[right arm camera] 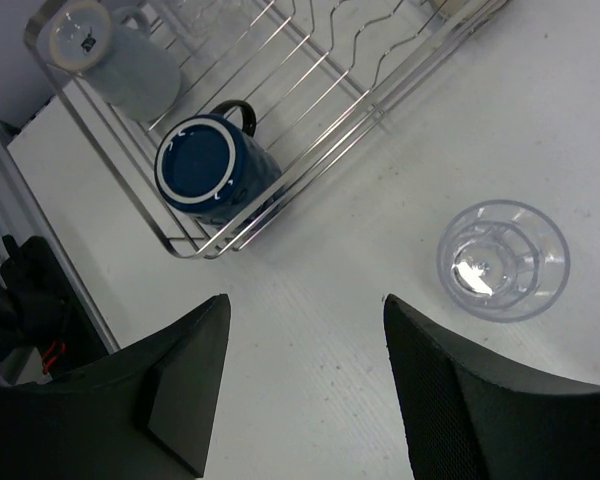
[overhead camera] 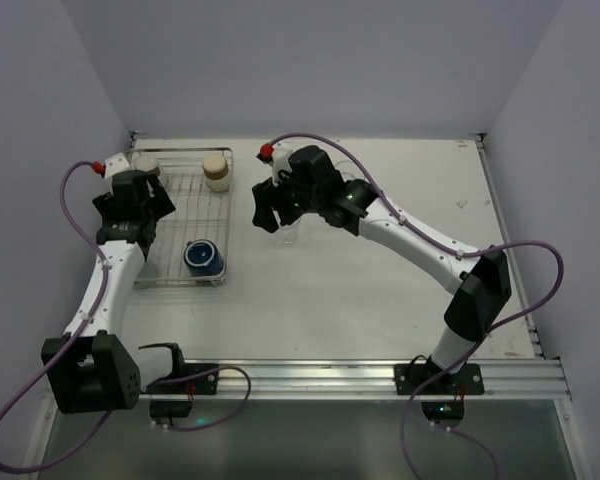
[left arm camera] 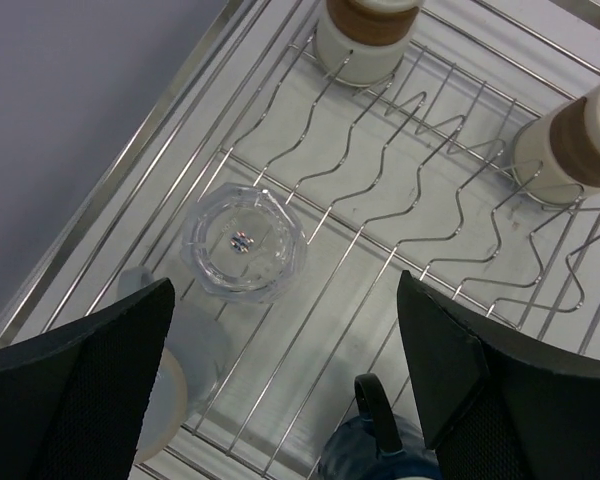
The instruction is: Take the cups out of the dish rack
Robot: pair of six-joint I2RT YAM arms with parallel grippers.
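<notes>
The clear ridged tumbler is in the rack (overhead camera: 180, 210), and my left gripper should go down next until its fingers are on both sides of it.
The silver wire dish rack (overhead camera: 180, 210) stands at the table's left. In it are two tan cups (overhead camera: 216, 170) (overhead camera: 145, 165) at the far end and a navy mug (overhead camera: 204, 257) at the near end. My left gripper (overhead camera: 145, 205) hovers over the rack, open and empty. In the left wrist view (left arm camera: 285, 370) a clear ridged tumbler (left arm camera: 244, 243) stands just ahead of the jaws, a pale blue cup (left arm camera: 180, 370) lies by the left finger, and the mug's handle (left arm camera: 375, 405) shows. My right gripper (overhead camera: 277, 212) (right arm camera: 305, 305) is open and empty above the table, beside a clear tumbler (right arm camera: 502, 260) (overhead camera: 288, 236) standing on the table.
The rack's corner (right arm camera: 195, 245), the navy mug (right arm camera: 205, 170) and the pale blue cup (right arm camera: 120, 55) show in the right wrist view. Grey walls close in the table on the left, back and right. An aluminium rail (overhead camera: 380, 375) runs along the near edge.
</notes>
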